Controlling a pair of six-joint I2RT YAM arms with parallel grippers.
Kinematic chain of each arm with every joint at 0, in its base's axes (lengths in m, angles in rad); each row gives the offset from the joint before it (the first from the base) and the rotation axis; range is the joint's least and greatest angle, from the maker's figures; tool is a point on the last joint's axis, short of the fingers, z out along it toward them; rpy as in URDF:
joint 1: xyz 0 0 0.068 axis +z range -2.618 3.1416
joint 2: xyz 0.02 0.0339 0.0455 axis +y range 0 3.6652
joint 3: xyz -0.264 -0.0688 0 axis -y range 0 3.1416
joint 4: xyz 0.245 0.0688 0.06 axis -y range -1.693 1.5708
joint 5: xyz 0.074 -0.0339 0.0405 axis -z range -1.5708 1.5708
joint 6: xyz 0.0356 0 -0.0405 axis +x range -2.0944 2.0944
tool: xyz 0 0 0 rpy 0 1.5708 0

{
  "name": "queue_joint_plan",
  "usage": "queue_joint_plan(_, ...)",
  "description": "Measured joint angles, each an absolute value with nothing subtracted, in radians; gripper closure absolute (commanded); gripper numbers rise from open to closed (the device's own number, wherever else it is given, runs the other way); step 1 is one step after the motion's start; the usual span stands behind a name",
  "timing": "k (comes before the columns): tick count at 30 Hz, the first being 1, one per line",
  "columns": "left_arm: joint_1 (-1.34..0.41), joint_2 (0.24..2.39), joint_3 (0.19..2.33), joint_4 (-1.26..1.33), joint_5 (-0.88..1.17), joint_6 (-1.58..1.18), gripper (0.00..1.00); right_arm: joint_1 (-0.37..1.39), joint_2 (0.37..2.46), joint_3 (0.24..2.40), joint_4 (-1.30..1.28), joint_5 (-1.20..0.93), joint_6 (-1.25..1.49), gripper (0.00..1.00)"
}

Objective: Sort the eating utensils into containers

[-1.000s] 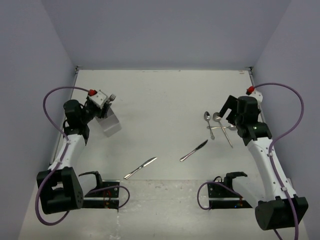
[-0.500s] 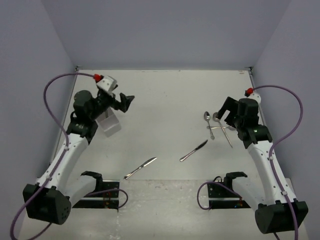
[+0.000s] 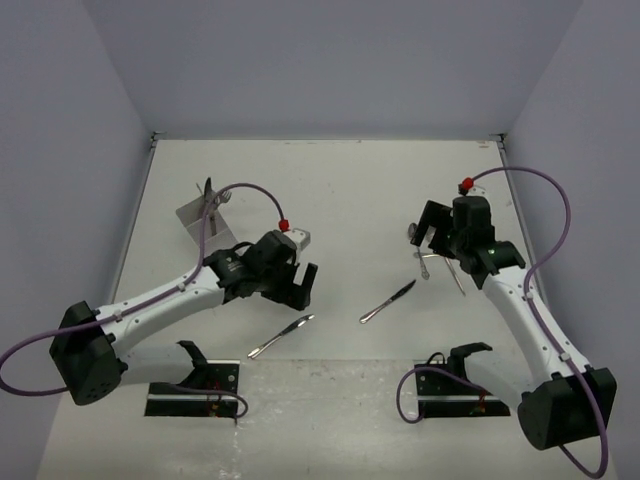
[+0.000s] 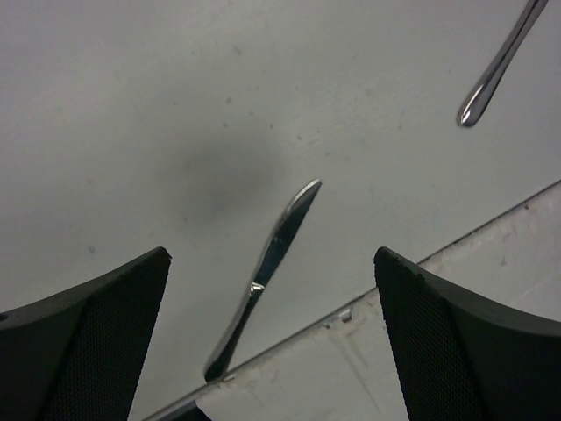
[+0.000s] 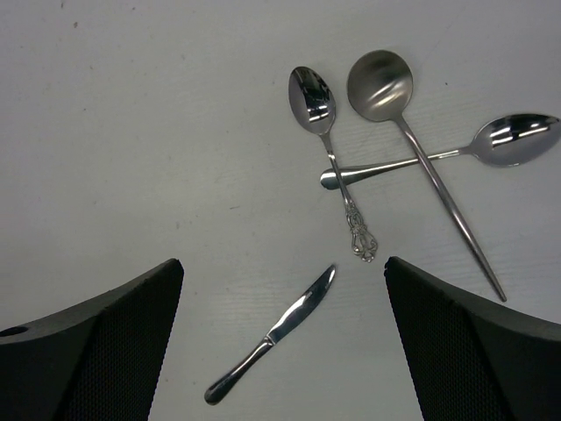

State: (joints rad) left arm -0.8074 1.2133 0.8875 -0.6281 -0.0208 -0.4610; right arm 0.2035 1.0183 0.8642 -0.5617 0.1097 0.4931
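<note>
I will lower my left gripper next and move it back onto the near knife's handle (image 3: 274, 341) (image 4: 245, 311) beside the blade, because that part of the handle is below my gripper and farther back.
The containers (image 3: 198, 216), a light grey holder, stand at the back left with a fork (image 3: 209, 189) and other utensils sticking up out of them. One knife (image 3: 281, 336) (image 4: 263, 276) lies near the front seam, just below my open left gripper (image 3: 300, 285) (image 4: 272, 259). A second knife (image 3: 388, 301) (image 5: 272, 346) (image 4: 498, 63) lies in the middle. Three crossed spoons (image 3: 440, 262) (image 5: 386, 149) lie at the right, partly under my open right gripper (image 3: 430, 228) (image 5: 282, 263). Neither gripper holds anything.
A seam (image 4: 421, 263) runs along the front of the table next to the near knife's handle. The arm mounts (image 3: 195, 385) (image 3: 455, 382) sit at the near edge. Grey walls close in the table on three sides, and purple cables loop off both arms.
My left gripper opened over the containers, left the fork there, and swung to the middle front above the near knife. The right arm shifted slightly left over the spoons.
</note>
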Motion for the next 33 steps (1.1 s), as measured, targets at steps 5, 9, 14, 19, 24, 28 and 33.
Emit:
queue_joint_plan(5,-0.956,1.217,0.825,-0.763,-0.021,-0.597,0.00,0.212,1.042,0.857,-0.558,0.086,0.493,0.01)
queue_joint_plan(9,-1.030,1.255,0.776,-0.854,-0.028,-0.675,0.02,0.216,1.048,0.848,-0.545,0.075,0.489,0.01)
queue_joint_plan(14,-1.036,1.335,0.721,-0.855,-0.045,-0.697,0.13,0.216,1.079,0.846,-0.545,0.060,0.488,0.01)
queue_joint_plan(19,-1.037,1.392,0.715,-0.839,-0.085,-0.698,0.21,0.216,1.086,0.846,-0.542,0.055,0.484,0.01)
queue_joint_plan(24,-1.037,1.436,0.720,-0.787,-0.089,-0.688,0.47,0.216,1.087,0.846,-0.537,0.052,0.479,0.01)
queue_joint_plan(28,-1.037,1.458,0.730,-0.769,-0.064,-0.658,0.77,0.216,1.087,0.846,-0.536,0.052,0.477,0.01)
queue_joint_plan(33,-1.037,1.496,0.762,-0.767,-0.073,-0.615,0.99,0.216,1.087,0.846,-0.533,0.053,0.477,0.01)
